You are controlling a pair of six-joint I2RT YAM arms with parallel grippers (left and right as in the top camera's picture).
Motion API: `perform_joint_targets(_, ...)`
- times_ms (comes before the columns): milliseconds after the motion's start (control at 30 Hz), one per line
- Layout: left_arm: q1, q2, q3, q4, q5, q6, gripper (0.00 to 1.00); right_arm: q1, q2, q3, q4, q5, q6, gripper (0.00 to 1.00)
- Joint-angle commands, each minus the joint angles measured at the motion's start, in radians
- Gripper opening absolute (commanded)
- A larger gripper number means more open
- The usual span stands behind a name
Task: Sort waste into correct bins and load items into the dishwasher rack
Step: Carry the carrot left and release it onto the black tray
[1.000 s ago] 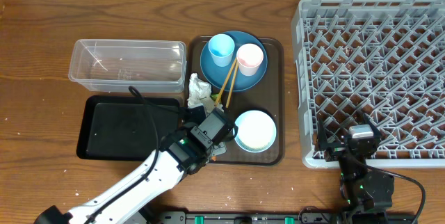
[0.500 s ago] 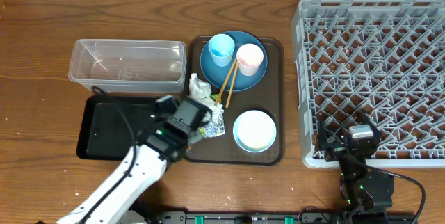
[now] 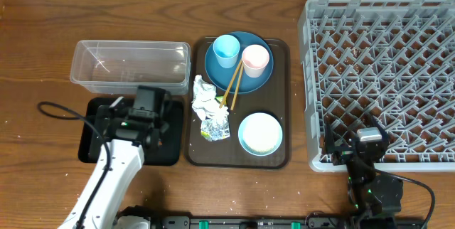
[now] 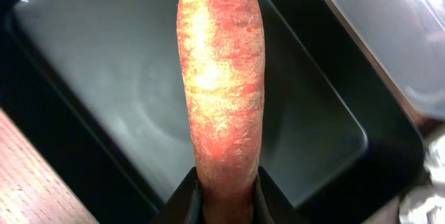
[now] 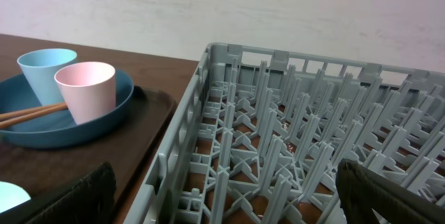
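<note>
The carrot piece (image 4: 222, 78) in my left gripper will go down next toward the empty bottom of the black tray below it, moving gently left in the overhead view. I will let it go there.
My left gripper (image 3: 148, 114) is shut on an orange carrot piece (image 4: 222, 78), gripped at its near end and sticking out over the shallow black tray (image 3: 170, 152) (image 4: 125, 78). The clear plastic tub (image 3: 128, 65) stands just behind that tray. On the brown serving tray (image 3: 279, 94) lie crumpled white tissue (image 3: 204, 90) and a yellow-green wrapper (image 3: 215, 128). The blue plate (image 3: 252, 83) carries a light blue cup (image 3: 227, 50), a pink cup (image 3: 256, 60) and wooden chopsticks (image 3: 233, 85). The white bowl (image 3: 260, 133) sits in front. My right gripper (image 5: 226, 203) is open at the grey dishwasher rack's (image 3: 384, 72) near-left corner.
The rack fills the right side of the table, its upright pegs (image 5: 278, 147) directly before my right fingers. My left arm's cable (image 3: 64, 109) loops over the wood left of the black tray. The tub's edge (image 4: 410, 43) shows at the upper right in the left wrist view.
My left arm has swung left from the brown serving tray's front edge to above the black tray, carrying the carrot piece. The right arm has not moved.
</note>
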Motion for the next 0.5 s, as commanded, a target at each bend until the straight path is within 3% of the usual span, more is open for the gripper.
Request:
perform_joint_targets(0,0.053,0.003,-0.004,-0.003,-0.027,0.009,0.16,-0.003,-0.001,-0.001,-0.005,0.007,-0.002,0.99)
perform_joint_targets(467,0.183,0.157,-0.004,0.027,-0.027,-0.010,0.16,-0.003,-0.001,-0.001,-0.005,0.007,-0.002,0.99)
